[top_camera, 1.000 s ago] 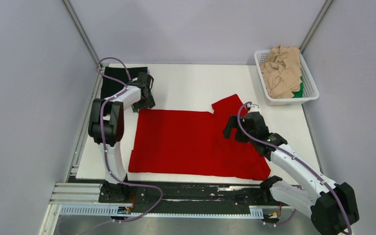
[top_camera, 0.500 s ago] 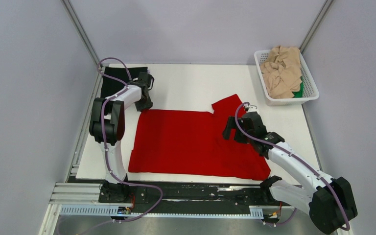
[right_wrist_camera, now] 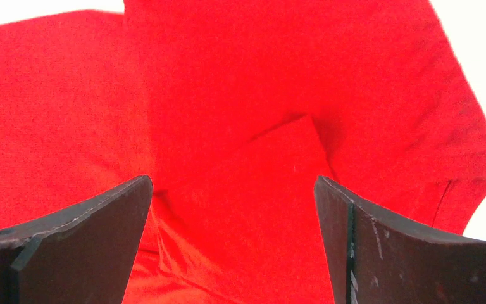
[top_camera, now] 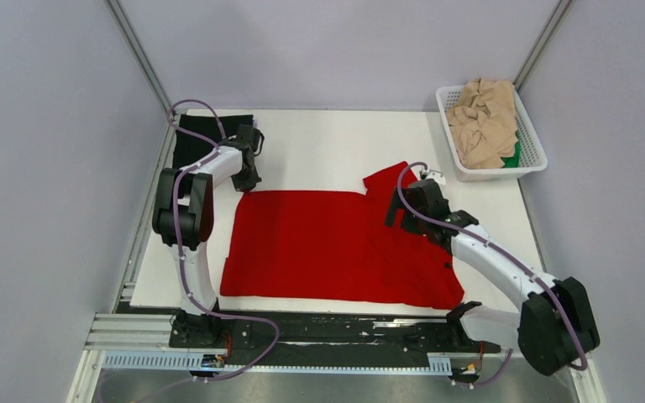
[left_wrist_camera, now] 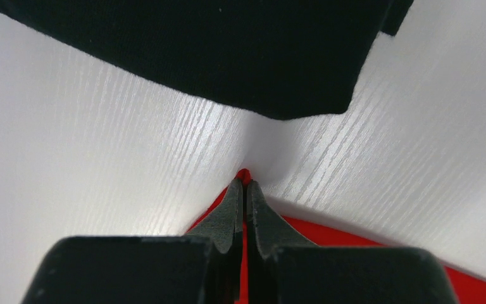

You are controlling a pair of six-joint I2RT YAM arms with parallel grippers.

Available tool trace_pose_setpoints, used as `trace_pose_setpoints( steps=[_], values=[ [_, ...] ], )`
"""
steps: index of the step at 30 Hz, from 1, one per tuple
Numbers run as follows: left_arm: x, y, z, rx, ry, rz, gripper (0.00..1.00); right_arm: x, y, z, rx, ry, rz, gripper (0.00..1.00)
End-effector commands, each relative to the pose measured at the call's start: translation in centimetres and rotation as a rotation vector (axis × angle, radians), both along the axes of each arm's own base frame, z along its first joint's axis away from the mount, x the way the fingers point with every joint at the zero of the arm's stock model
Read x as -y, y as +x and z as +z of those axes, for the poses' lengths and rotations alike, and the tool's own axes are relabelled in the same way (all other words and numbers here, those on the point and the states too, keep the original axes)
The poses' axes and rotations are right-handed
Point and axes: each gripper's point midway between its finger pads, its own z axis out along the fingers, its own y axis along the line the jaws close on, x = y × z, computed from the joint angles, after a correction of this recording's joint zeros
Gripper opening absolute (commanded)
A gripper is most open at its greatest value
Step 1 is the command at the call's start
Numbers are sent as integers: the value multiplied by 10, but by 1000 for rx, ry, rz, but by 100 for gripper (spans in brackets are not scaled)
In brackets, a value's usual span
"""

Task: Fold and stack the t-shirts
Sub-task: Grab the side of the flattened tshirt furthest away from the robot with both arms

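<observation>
I'll move my open right gripper outward, then down, closing on the sleeve's far tip (top_camera: 401,167), which sticks out past the shirt's long edge.
A bright red t-shirt (top_camera: 327,243) lies spread flat on the white table, one sleeve (top_camera: 390,178) sticking out at its far right. My left gripper (top_camera: 247,181) is at the shirt's far left corner, and the left wrist view shows its jaws shut on that red corner (left_wrist_camera: 245,175). A folded black t-shirt (top_camera: 200,134) lies just beyond it at the back left, also seen as the black t-shirt (left_wrist_camera: 228,50) in the wrist view. My right gripper (top_camera: 398,208) hovers open over the red cloth (right_wrist_camera: 240,126) near the sleeve, nothing between its fingers (right_wrist_camera: 101,215).
A white lattice basket (top_camera: 494,175) stands at the back right, holding crumpled beige t-shirts (top_camera: 483,117) and a bit of a green one (top_camera: 514,156). Bare white tabletop (top_camera: 327,147) lies between the black shirt and the basket.
My left gripper has closed on the far left corner of the red shirt. The right gripper has moved away from me toward the sleeve, still open.
</observation>
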Motion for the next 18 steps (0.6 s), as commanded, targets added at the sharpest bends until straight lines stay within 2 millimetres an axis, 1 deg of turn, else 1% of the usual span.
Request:
trace_pose_setpoints(
  steps=[1, 2, 3, 5, 6, 7, 11, 13, 16, 18],
  values=[
    [-3, -12, 14, 3, -5, -10, 0, 8, 52, 30, 55, -27, -133, 100],
    [-3, -12, 18, 14, -6, -10, 0, 7, 63, 33, 41, -26, -149, 100],
    [-3, -13, 20, 19, -6, -9, 0, 8, 73, 32, 21, -31, -165, 100],
    [-4, -13, 25, 35, -5, -8, 0, 10, 100, 31, 4, -37, -196, 100],
    [-3, -12, 28, 44, -9, -11, 0, 12, 114, 27, -9, -50, -206, 100],
    [-3, -13, 27, 48, -11, -13, 0, 13, 128, 25, -12, -63, -215, 97],
    [-1, -12, 31, 60, -17, -15, 0, 19, 183, 6, -64, -140, -233, 87],
    [-2, -10, 32, 66, -12, -10, 0, 19, 208, 1, -73, -175, -223, 84],
    [0, -9, 32, 69, -18, -15, 0, 24, 236, -10, -80, -261, -214, 82],
    [1, -7, 33, 71, -22, -17, 0, 27, 248, -20, -84, -304, -220, 79]
  ],
)
